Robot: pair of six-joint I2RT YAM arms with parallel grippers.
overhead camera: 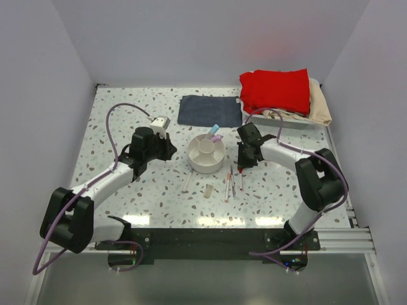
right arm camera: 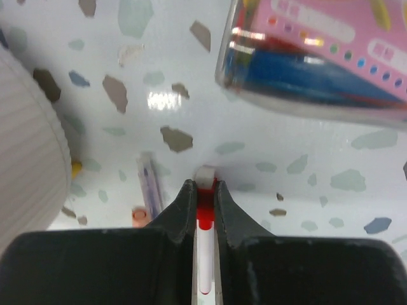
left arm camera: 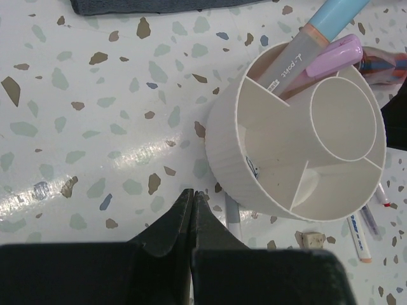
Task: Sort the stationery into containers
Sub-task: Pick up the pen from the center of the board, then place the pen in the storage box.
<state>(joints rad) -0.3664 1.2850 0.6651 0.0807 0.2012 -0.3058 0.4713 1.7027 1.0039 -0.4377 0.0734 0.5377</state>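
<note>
The bowl already holds pens. My right gripper will lift the red-capped pen, tilt it upright and then lower it beside the pink pen [overhead camera: 210, 139].
The round off-white divided bowl [overhead camera: 205, 154] stands mid-table, with a blue-capped marker [left arm camera: 318, 28] and a pink pen [left arm camera: 334, 57] leaning in one compartment. My left gripper [left arm camera: 193, 194] is shut and empty, raised beside the bowl's ribbed wall [left arm camera: 229, 152]. My right gripper [right arm camera: 203, 185], to the right of the bowl, is shut on a red-capped white pen [right arm camera: 205, 219] lying on the table. Other pens [overhead camera: 229, 185] and a small beige eraser [overhead camera: 209, 189] lie in front of the bowl. A pink-labelled bundle [right arm camera: 318, 57] lies just beyond the right gripper.
A folded dark-blue cloth [overhead camera: 210, 110] lies behind the bowl. A white basket [overhead camera: 289, 122] with red and beige cloths sits at the back right. One more pen [left arm camera: 233, 219] lies partly under the bowl's near side. White walls close in the table.
</note>
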